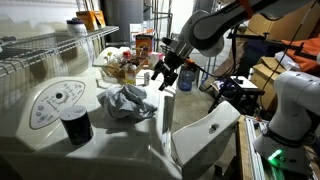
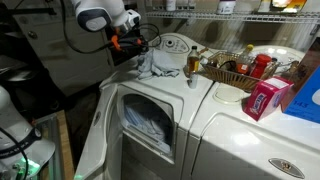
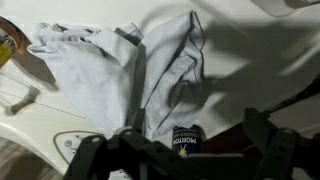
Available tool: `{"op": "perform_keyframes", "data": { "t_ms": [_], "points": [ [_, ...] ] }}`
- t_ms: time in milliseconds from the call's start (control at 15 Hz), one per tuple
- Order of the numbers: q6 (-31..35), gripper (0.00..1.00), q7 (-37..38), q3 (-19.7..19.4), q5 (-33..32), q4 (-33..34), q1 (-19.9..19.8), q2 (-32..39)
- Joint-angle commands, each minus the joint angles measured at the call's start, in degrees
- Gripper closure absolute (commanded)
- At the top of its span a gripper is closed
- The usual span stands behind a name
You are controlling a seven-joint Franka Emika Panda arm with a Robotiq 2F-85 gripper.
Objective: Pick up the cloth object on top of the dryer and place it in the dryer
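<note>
The grey cloth (image 1: 126, 102) lies crumpled below and outward of my open gripper, so I need to lower it outward onto the cloth's near folds and close.
A crumpled grey cloth (image 1: 126, 102) lies on top of the white dryer (image 1: 40, 150). It also shows in an exterior view (image 2: 160, 62) and lies in the left and middle of the wrist view (image 3: 110, 70). My gripper (image 1: 164, 76) hangs open and empty above the dryer top, a little beyond the cloth. It also shows in an exterior view (image 2: 135, 43). In the wrist view its two fingers (image 3: 176, 152) stand wide apart at the bottom. The dryer door (image 1: 205, 135) is open, and clothes lie inside the drum (image 2: 148, 122).
A dark Morton salt can (image 1: 76, 125) stands on the dryer top next to the cloth, also in the wrist view (image 3: 186, 138). A basket of bottles (image 1: 125, 65) sits at the back. A pink box (image 2: 262, 98) rests on the neighbouring machine. Wire shelves (image 1: 40, 45) run behind.
</note>
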Motion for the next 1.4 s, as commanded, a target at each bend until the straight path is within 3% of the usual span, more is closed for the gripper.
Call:
{"op": "perform_keyframes", "data": {
  "t_ms": [0, 200, 667, 1067, 1333],
  "points": [
    [3.08, 0.0, -5.71, -1.75, 7.64, 2.95, 1.26, 5.53],
    [5.84, 0.0, -12.34, -1.84, 15.04, 5.81, 1.08, 10.14],
    [1.14, 0.0, -24.98, 1.02, 33.08, 15.45, -1.75, 21.18],
    [1.39, 0.0, -27.41, 3.33, 38.95, 21.78, -2.99, 30.21],
    [1.92, 0.0, -27.0, 4.72, 39.29, 25.32, -3.42, 35.03]
  ]
}}
